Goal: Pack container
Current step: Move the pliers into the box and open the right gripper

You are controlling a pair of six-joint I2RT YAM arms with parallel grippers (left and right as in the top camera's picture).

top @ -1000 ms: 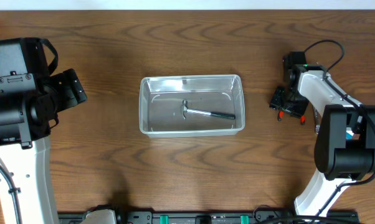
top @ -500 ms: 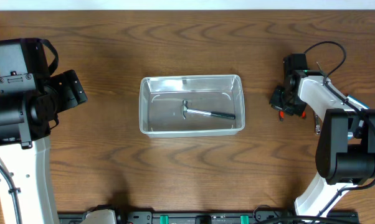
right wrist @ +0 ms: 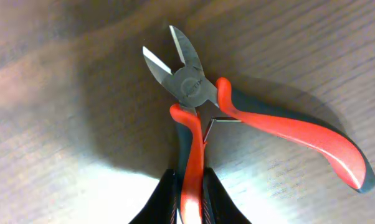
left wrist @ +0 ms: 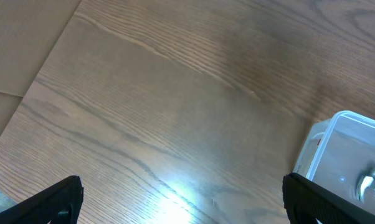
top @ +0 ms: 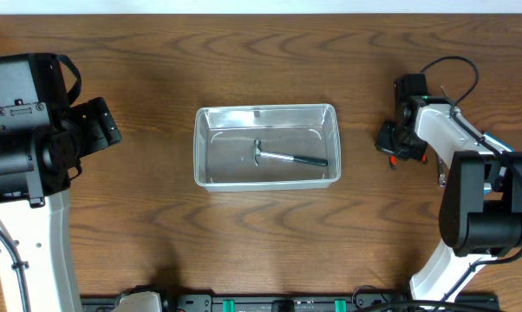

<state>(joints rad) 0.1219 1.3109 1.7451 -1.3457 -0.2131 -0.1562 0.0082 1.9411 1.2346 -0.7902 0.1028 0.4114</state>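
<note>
My right gripper will next lift the cutters, carry them left in the overhead view over the hammer (top: 289,158) in the container, then lower them and let go.
The clear plastic container (top: 207,147) sits mid-table with a small hammer (top: 289,158) lying inside; its corner (left wrist: 337,134) shows at the right of the left wrist view. Red-and-grey side cutters (right wrist: 237,109) lie on the wood at the right, handles spread. My right gripper (right wrist: 190,193) is shut on one handle of the cutters, its black fingers (right wrist: 166,199) pressed against both sides; overhead it sits at the cutters (top: 391,154). My left gripper (left wrist: 181,199) hangs open over bare wood far left of the container, holding nothing.
The left arm's bulky body (top: 35,130) stands at the table's left edge. The right arm's base (top: 482,217) and a black cable (top: 456,69) occupy the right side. Bare wood surrounds the container.
My right gripper has closed onto one handle of the cutters and shifted slightly upward. The left arm, container and hammer have not moved.
</note>
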